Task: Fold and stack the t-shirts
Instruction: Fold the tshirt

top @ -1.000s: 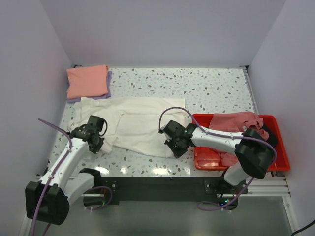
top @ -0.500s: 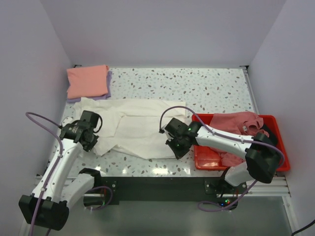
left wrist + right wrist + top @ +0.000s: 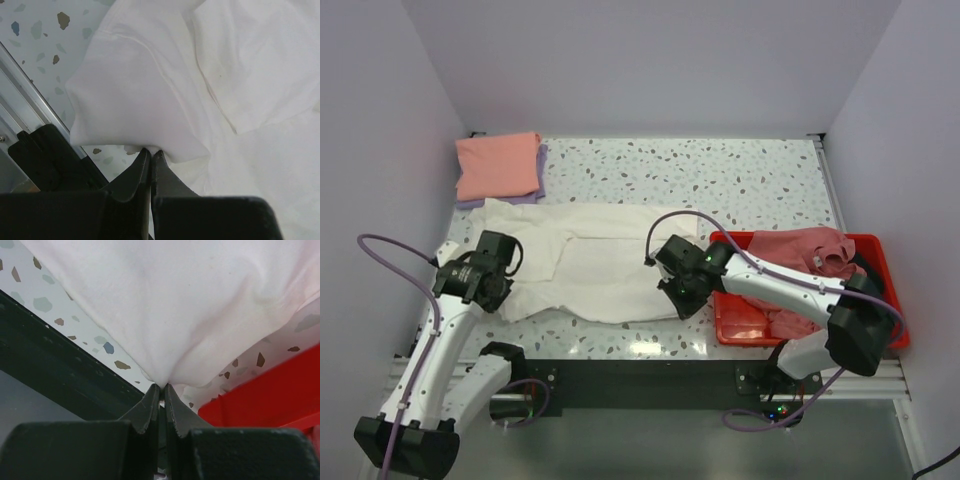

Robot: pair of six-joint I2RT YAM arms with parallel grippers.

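The t-shirt's far side [image 3: 534, 232] [image 3: 235, 75] is already folded in and its near side is not, so the left gripper needs to bring the pinched near edge of the t-shirt outward over the rest of the t-shirt next and let go.
A large cream-white t-shirt [image 3: 595, 260] lies spread across the middle of the table. My left gripper [image 3: 490, 290] is shut on its near left edge, and the cloth [image 3: 140, 105] bunches at the fingertips. My right gripper [image 3: 682, 300] is shut on its near right corner [image 3: 170, 315], stretching the hem between the two. A folded salmon-pink t-shirt [image 3: 498, 165] rests on a lavender one [image 3: 542, 160] at the back left. A dusty rose t-shirt [image 3: 800, 250] lies crumpled in the red tray [image 3: 740, 325].
The red tray stands at the right front, close beside my right gripper; its wall shows in the right wrist view [image 3: 270, 390]. The table's metal front rail [image 3: 30, 100] runs just below both grippers. White walls enclose the table on three sides.
My left gripper has moved slightly left and up with the shirt's edge. The shirt's front hem has been pulled straighter and flatter. My right gripper has shifted only slightly.
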